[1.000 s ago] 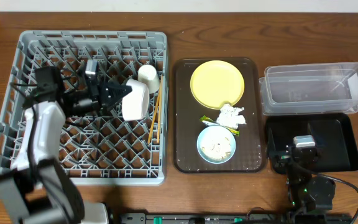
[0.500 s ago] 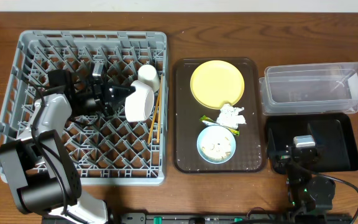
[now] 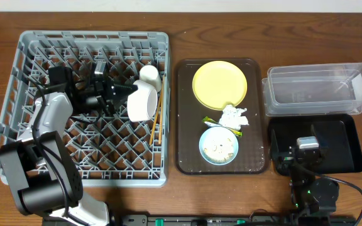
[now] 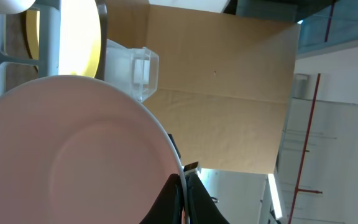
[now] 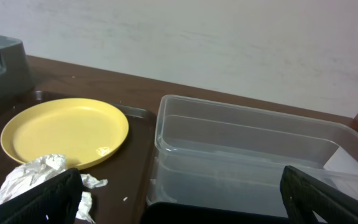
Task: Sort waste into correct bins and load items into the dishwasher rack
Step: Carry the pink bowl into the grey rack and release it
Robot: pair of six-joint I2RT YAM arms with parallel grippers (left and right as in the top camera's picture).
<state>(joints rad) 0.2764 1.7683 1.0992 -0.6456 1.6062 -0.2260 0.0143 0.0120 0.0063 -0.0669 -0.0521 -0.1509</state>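
Note:
The left gripper eases down and toward the rack's edge by the brown tray next and only then releases the pink bowl (image 3: 142, 102), since the bowl is still held up and not yet set down in the rack beside the cup.
The grey dishwasher rack (image 3: 36, 44) fills the left of the table. My left gripper (image 3: 126, 91) is shut on the rim of the pink bowl (image 3: 142, 102), which is still held up on edge at the rack beside the small white cup (image 3: 149, 74) and the chopsticks (image 3: 156, 116). In the left wrist view the bowl (image 4: 73, 149) fills the lower left of the frame, with its rim pinched in the gripper (image 4: 184, 199). The yellow plate (image 3: 219, 85), tissue (image 3: 233, 116), wrapper (image 3: 212, 122) and light blue bowl (image 3: 219, 146) with crumbs lie on the brown tray (image 3: 184, 125). My right gripper (image 3: 307, 139) rests open over the black tray (image 3: 344, 147).
The clear tub (image 3: 319, 88) stands at the back right, just behind the black tray. In the right wrist view the tub (image 5: 253, 149) is straight ahead, with the yellow plate (image 5: 64, 130) and tissue (image 5: 36, 174) to its left. Bare wooden table surrounds everything.
My left gripper has carried the pink bowl a little to the right, closer to the cup and chopsticks. The right arm has not moved.

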